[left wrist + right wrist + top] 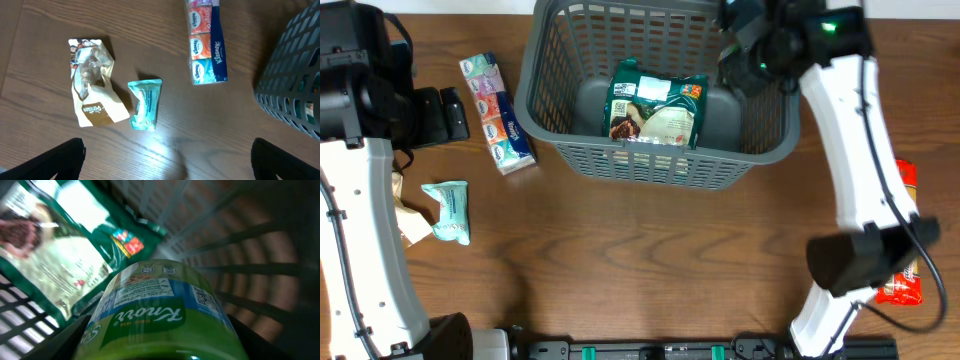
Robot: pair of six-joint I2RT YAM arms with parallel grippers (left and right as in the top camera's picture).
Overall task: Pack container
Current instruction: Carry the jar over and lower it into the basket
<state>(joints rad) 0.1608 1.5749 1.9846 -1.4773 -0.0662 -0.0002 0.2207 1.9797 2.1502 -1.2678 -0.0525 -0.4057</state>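
The bare basket bottom lies below the open gap beside the green food pouch, so my right gripper will next move down into it and release the Knorr pack (pixel 155 315).
The container (pixel 650 160), a large dark grey slotted basket, stands at the back middle of the table. A green food pouch (pixel 655 110) lies inside it, also seen in the right wrist view (pixel 65 255). My right gripper (pixel 745 60) is over the basket's right part, shut on a green Knorr pack (pixel 155 315) held inside the basket walls (pixel 250 245). My left gripper (pixel 445 115) is open and empty (pixel 167 160) above the table left of the basket (pixel 295 85).
A Kleenex tissue multipack (pixel 498 112) (pixel 206 40) lies left of the basket. A teal wipes packet (pixel 448 210) (pixel 145 104) and a beige snack bag (pixel 410 215) (pixel 92 82) lie at the left. A red packet (pixel 903 240) lies at the right edge.
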